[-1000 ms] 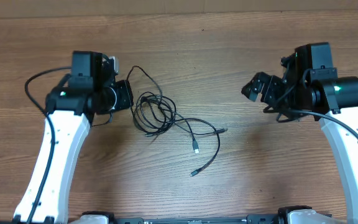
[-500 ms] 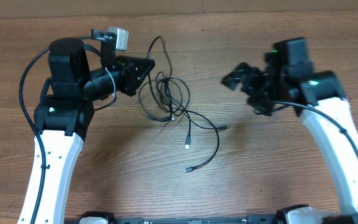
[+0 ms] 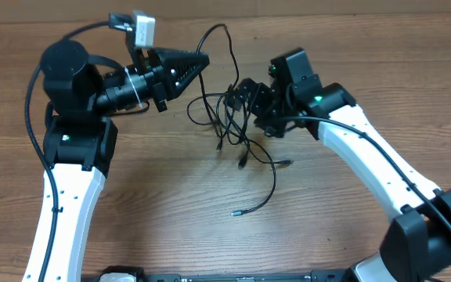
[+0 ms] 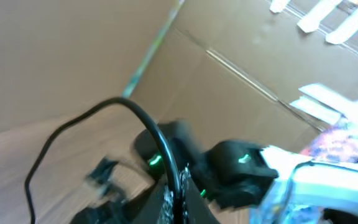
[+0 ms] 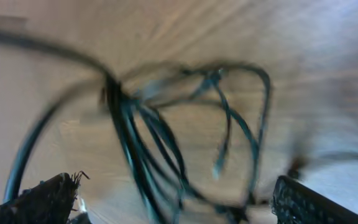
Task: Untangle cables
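Observation:
I should next pull my left gripper to the left in the overhead view and let go over the table's bare far corner, because the pinched piece of cable drops into the heap of cables.
The thin black cables (image 3: 224,110) are bunched in a tangle at the table's middle, and loose ends with small plugs (image 3: 236,212) trail toward the front. My left gripper (image 3: 200,62) is raised and shut on one cable strand (image 4: 176,168), which arches up from its tips and drops into the bunch. My right gripper (image 3: 246,95) stands open right at the tangle's right side. In the right wrist view the blurred cables (image 5: 143,155) hang between its wide-apart fingers (image 5: 45,200). In the left wrist view the pinched strand runs between the shut tips of my left gripper (image 4: 180,202).
The wooden table (image 3: 351,211) stretches around the tangle. A cardboard wall (image 4: 241,74) stands at the far side. The right arm (image 4: 235,165) shows close ahead in the left wrist view, both arms meeting near the bunch.
My left gripper rose and swung right, lifting its strand and dragging the bunch up and right. My right arm travelled left until its open jaws reached the tangle.

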